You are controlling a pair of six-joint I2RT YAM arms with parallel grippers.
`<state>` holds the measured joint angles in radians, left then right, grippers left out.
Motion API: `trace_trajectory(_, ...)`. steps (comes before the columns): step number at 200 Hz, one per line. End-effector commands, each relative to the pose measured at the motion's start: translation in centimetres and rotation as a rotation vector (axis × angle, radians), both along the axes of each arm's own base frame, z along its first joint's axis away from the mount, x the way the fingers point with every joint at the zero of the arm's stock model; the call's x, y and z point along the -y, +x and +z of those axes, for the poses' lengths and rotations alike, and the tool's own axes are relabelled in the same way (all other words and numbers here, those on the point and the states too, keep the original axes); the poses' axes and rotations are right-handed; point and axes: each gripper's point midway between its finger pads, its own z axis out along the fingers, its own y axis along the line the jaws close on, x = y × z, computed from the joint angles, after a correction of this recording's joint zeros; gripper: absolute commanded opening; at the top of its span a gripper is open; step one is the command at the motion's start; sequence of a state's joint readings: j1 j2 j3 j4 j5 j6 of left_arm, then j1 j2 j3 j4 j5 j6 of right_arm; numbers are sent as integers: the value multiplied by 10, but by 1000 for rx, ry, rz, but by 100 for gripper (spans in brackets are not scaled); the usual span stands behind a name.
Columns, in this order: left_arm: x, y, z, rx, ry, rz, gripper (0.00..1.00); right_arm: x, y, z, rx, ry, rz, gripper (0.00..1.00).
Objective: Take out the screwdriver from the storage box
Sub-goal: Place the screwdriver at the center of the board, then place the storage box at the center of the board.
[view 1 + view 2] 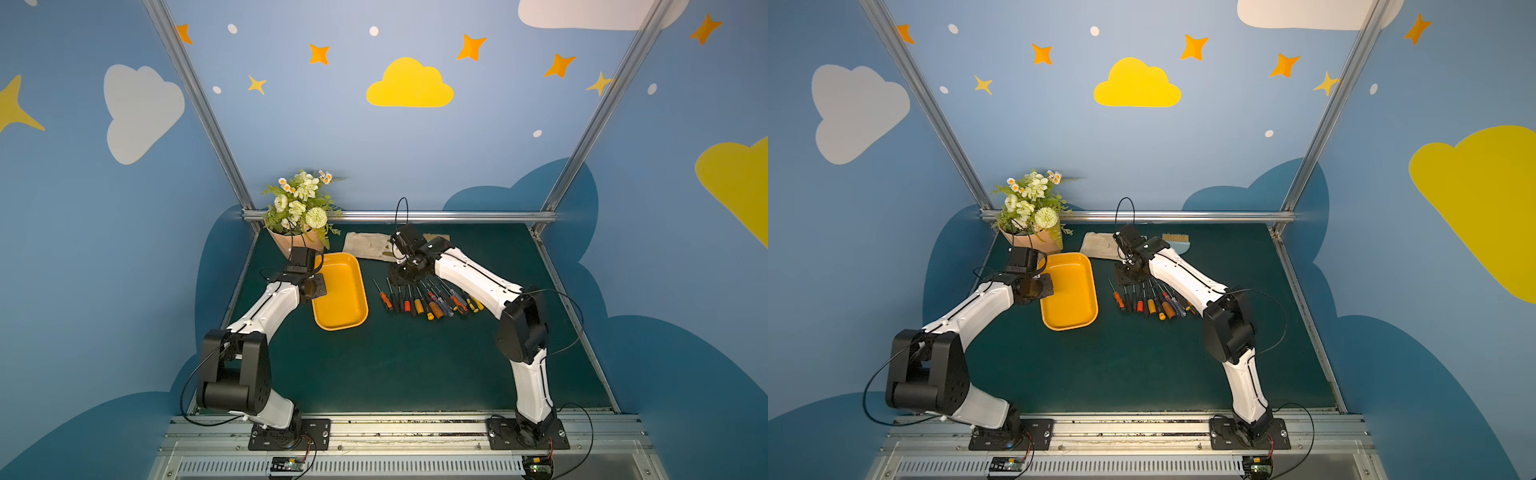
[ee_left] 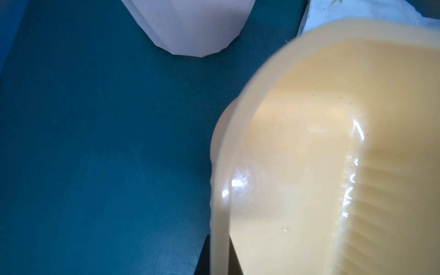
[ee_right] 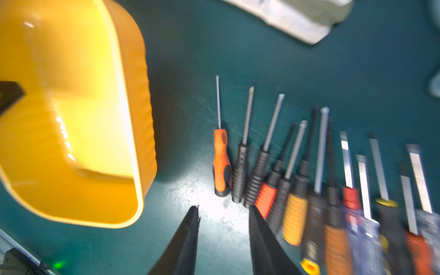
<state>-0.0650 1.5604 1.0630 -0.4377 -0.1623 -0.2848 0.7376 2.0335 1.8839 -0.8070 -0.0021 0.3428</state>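
Observation:
The box is bare, so I need to move my left gripper outward and down next, toward the mat beside the screwdrivers, below it across the box [image 1: 341, 293], and let go there.
The storage box [image 1: 341, 293] is a yellow-orange tub held up above the green mat, and its inside shows bare in both top views [image 1: 1071, 297]. My left gripper [image 2: 220, 262] is shut on the box's left rim, one black finger on each side of the wall [image 2: 221, 214]. Several screwdrivers [image 1: 428, 301] lie side by side on the mat right of the box. The leftmost one has an orange and black handle [image 3: 221, 164]. My right gripper [image 3: 223, 210] hangs open high above the mat by that handle's end, with nothing between its fingers.
A peach flower pot [image 1: 291, 245] with white flowers stands behind the box, close to my left wrist. A beige glove [image 1: 365, 245] and a small brush [image 1: 1177, 241] lie at the back by the metal rail [image 1: 457, 216].

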Motion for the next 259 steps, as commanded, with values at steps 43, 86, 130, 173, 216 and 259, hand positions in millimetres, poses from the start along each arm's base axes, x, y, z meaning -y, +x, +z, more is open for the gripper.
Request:
trace_trajectory(43, 24, 25, -26, -107, -74, -176, 2, 97, 18, 32, 133, -46, -193, 39)
trace_trajectory(86, 30, 38, -37, -127, -95, -207, 2, 154, 16, 28, 114, -47, -311, 39)
trace_trajectory(130, 38, 54, -35, -128, -118, -241, 2, 179, 13, 19, 89, -34, -368, 39)
trace_trajectory(173, 43, 65, -41, -149, -145, -237, 2, 185, 10, 16, 74, -31, -383, 39)
trace_trajectory(216, 47, 70, -46, -160, -161, -235, 2, 189, 7, 13, 61, -33, -389, 39)
trace_trajectory(259, 54, 67, -35, -147, -161, -264, 23, 192, 6, 16, 63, -25, -401, 39)
